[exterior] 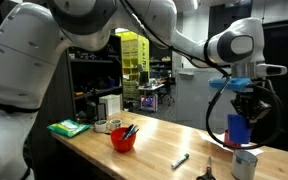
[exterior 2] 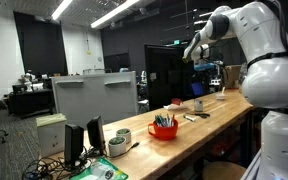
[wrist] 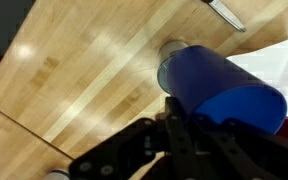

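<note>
I should lower my gripper next and release the blue cup's rim on the bare, clear tabletop (exterior 2: 215, 111) (wrist: 140, 12) below, beside the grey cup.
My gripper (exterior: 246, 108) is shut on the rim of a blue cup (exterior: 238, 129) and holds it above the far end of the wooden table (exterior: 154, 150). In the wrist view the blue cup (wrist: 219, 90) fills the right half, with one black finger (wrist: 174, 125) pressed against its rim. A grey cup (exterior: 244, 165) stands on the table below; part of it shows behind the blue cup in the wrist view (wrist: 169, 48). The blue cup also shows in an exterior view (exterior 2: 198, 103).
A red bowl (exterior: 123, 139) with pens stands mid-table, also seen in an exterior view (exterior 2: 164, 128). A marker (exterior: 180, 160) and scissors (exterior: 206, 172) lie near the grey cup. A green packet (exterior: 69, 128) and small white containers (exterior: 105, 125) sit at the other end.
</note>
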You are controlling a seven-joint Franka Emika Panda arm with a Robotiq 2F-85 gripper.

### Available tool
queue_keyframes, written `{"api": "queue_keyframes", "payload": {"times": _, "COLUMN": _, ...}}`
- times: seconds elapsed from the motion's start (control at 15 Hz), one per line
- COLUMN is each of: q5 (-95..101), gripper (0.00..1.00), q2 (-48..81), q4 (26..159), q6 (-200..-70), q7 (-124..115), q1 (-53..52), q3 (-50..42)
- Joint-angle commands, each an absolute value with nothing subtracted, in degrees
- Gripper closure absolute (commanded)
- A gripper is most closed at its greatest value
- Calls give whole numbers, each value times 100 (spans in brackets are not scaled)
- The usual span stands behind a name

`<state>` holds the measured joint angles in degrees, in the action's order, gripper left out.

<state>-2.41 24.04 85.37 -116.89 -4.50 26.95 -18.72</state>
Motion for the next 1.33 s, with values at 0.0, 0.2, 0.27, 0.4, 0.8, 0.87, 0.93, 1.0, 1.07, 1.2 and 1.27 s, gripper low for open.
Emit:
{"api": "queue_keyframes", "payload": {"times": 0.0, "q5": -388, "gripper": 99, "q2": 2320, "q4": 8664, "q6": -11744, "q7": -645, "q1": 2826, "q3": -1980}}
{"api": "queue_keyframes", "payload": {"times": 0.2, "q5": -368, "gripper": 99, "q2": 2168, "q4": 8940, "q6": -11896, "q7": -756, "q1": 2908, "q3": -2090}}
{"api": "queue_keyframes", "payload": {"times": 0.27, "q5": -349, "gripper": 99, "q2": 2119, "q4": 9068, "q6": -11970, "q7": -798, "q1": 2920, "q3": -2131}}
{"api": "queue_keyframes", "payload": {"times": 0.4, "q5": -333, "gripper": 99, "q2": 2036, "q4": 9343, "q6": -12217, "q7": -903, "q1": 2932, "q3": -2216}}
{"api": "queue_keyframes", "payload": {"times": 0.8, "q5": -371, "gripper": 99, "q2": 1702, "q4": 10519, "q6": -13416, "q7": -1208, "q1": 2866, "q3": -2387}}
{"api": "queue_keyframes", "payload": {"times": 0.87, "q5": -376, "gripper": 99, "q2": 1643, "q4": 10708, "q6": -13587, "q7": -1271, "q1": 2849, "q3": -2400}}
{"api": "queue_keyframes", "payload": {"times": 0.93, "q5": -410, "gripper": 99, "q2": 1603, "q4": 10891, "q6": -13745, "q7": -1325, "q1": 2847, "q3": -2405}}
{"api": "queue_keyframes", "payload": {"times": 1.0, "q5": -404, "gripper": 99, "q2": 1546, "q4": 11063, "q6": -13886, "q7": -1395, "q1": 2828, "q3": -2421}}
{"api": "queue_keyframes", "payload": {"times": 1.07, "q5": -411, "gripper": 99, "q2": 1507, "q4": 11237, "q6": -14029, "q7": -1461, "q1": 2817, "q3": -2431}}
{"api": "queue_keyframes", "payload": {"times": 1.2, "q5": -455, "gripper": 99, "q2": 1455, "q4": 11529, "q6": -14298, "q7": -1566, "q1": 2805, "q3": -2444}}
{"api": "queue_keyframes", "payload": {"times": 1.27, "q5": -515, "gripper": 99, "q2": 1465, "q4": 11630, "q6": -14393, "q7": -1593, "q1": 2812, "q3": -2440}}
